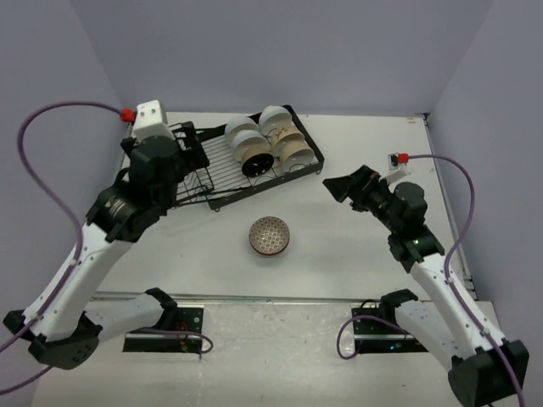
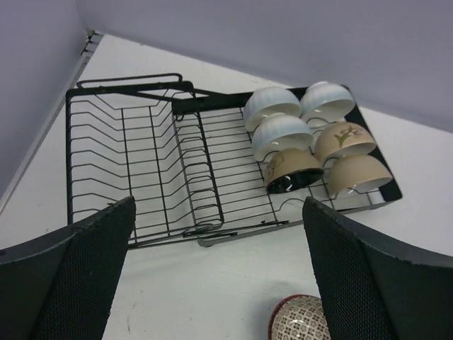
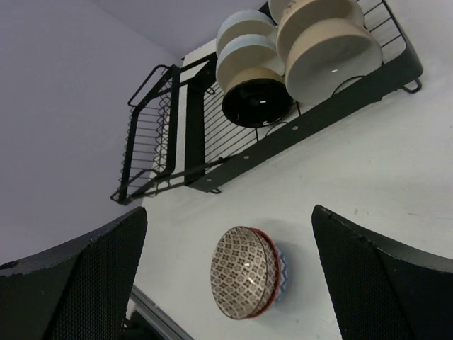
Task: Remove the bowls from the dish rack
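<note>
My right gripper moves down, outward and to the left in the top view onto the nearer tan bowl's upper rim (image 1: 296, 151) (image 3: 331, 38) next, since it sits outward on that side.
The black wire dish rack (image 1: 222, 174) stands at the back of the table. Several bowls sit on edge in its right section: white ones (image 2: 271, 106) at the back, tan ones (image 2: 357, 173) on the right, and one with a dark inside (image 2: 291, 170) in front. A stack of patterned bowls (image 1: 270, 236) rests on the table in front of the rack, the top one brown-and-white inside with a red rim (image 3: 244, 273). My left gripper (image 1: 193, 161) hovers open and empty over the rack's left part. My right gripper (image 1: 339, 186) hangs open and empty right of the rack, facing the stack.
The rack's left basket section (image 2: 120, 156) holds nothing. The table's near edge (image 1: 280, 298) runs just in front of the arm bases. Walls close in on the left, back and right. A cable loops beside each arm.
</note>
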